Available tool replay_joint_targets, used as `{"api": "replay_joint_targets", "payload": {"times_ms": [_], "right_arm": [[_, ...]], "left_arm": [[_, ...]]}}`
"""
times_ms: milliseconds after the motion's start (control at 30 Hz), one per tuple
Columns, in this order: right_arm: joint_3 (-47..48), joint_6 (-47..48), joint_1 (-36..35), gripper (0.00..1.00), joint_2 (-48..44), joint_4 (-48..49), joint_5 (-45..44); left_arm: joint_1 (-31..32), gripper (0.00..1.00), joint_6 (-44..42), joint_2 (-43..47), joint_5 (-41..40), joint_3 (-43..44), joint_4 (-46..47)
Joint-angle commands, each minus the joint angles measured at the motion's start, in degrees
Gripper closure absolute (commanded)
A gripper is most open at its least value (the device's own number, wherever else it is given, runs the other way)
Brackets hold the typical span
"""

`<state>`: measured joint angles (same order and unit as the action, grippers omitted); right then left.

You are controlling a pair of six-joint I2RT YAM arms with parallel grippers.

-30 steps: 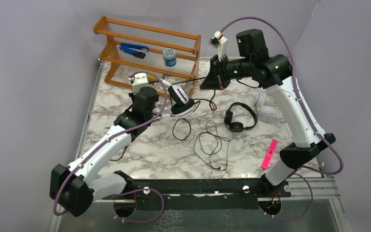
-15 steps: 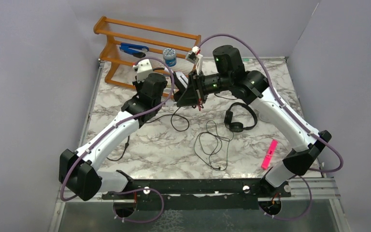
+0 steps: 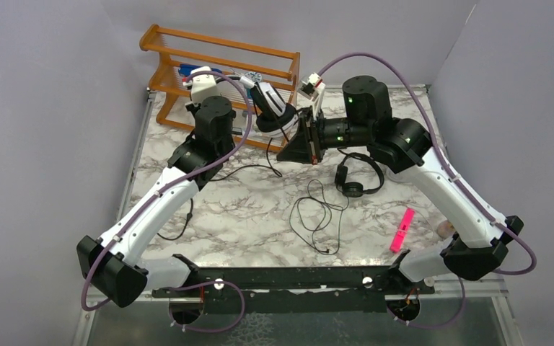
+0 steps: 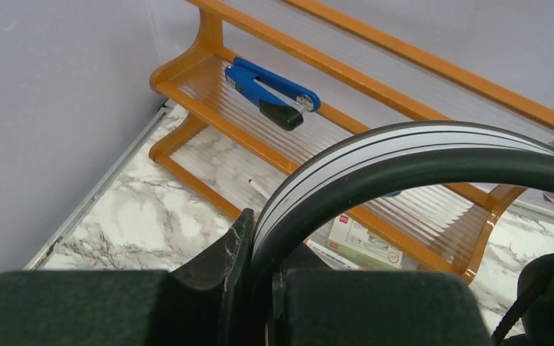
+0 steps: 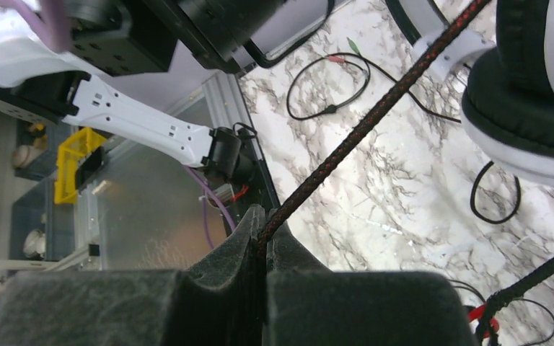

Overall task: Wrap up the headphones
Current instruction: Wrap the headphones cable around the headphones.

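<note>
My left gripper holds the headphones' headband, so my right gripper should next move down and outward, to the right of the hanging headphones [image 3: 273,122], then release the braided cord.
White headphones with black ear pads [image 3: 274,109] hang in the air in front of the rack. My left gripper [image 3: 207,101] is shut on their headband [image 4: 404,155], which arches out from between the jaws of that gripper [image 4: 261,234]. My right gripper [image 3: 288,150] sits just below and right of them, shut [image 5: 262,229] on their braided black-and-red cord [image 5: 375,108], which runs taut up toward the ear cup [image 5: 534,108]. More black cord [image 3: 242,170] trails over the table. A smaller all-black pair [image 3: 357,176] lies on the marble with its thin cord [image 3: 317,216] in loose loops.
A wooden rack [image 3: 216,65] stands at the back left with a blue tool [image 4: 270,90] on its shelf and a small box [image 4: 364,238] under it. A pink marker [image 3: 402,229] lies at the right front. Walls close in on both sides.
The left arm has carried the white headphones up and back toward the rack. The right gripper swung left and down with the cord still pinched, and the right arm now covers the far right of the table.
</note>
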<state>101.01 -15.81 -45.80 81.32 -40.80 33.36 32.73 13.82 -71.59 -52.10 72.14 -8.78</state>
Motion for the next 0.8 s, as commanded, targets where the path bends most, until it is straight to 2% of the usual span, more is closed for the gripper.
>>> {"api": "replay_joint_targets", "payload": {"times_ms": [0,100,200,267,433,600,700,767], "right_arm": [[1.0,4.8,-1.0,0.95,-0.5,-6.7,0.3],[-1.2,2.2,-1.0,0.95,-1.2,-0.5,5.3],[-7.6,-4.2,-1.3,0.94,-2.2,13.5,11.1],[-9.7,-4.7,-1.5,0.94,-1.9,18.9,10.9],[0.5,5.9,-1.5,0.92,-1.3,4.0,-11.2],[10.2,14.8,-1.5,0.91,1.1,-10.7,-28.3],[11.4,18.5,-1.5,0.91,1.2,-12.3,-26.0],[11.3,19.2,-1.6,0.91,1.2,-12.2,-19.5]], "left_arm": [[-0.7,1.00,-1.1,2.9,-1.6,1.8,8.5],[-0.7,1.00,1.3,3.3,-1.1,2.5,8.4],[-0.7,1.00,7.3,3.1,1.1,4.9,5.1],[-0.8,1.00,10.3,2.7,4.1,6.6,3.3],[-0.9,1.00,8.9,2.7,8.5,9.9,-0.8],[-0.9,1.00,-3.0,5.5,12.7,7.0,2.9],[-0.9,1.00,-14.2,7.6,20.0,3.4,6.2],[-0.9,1.00,-17.3,8.6,19.6,2.5,6.2]]}}
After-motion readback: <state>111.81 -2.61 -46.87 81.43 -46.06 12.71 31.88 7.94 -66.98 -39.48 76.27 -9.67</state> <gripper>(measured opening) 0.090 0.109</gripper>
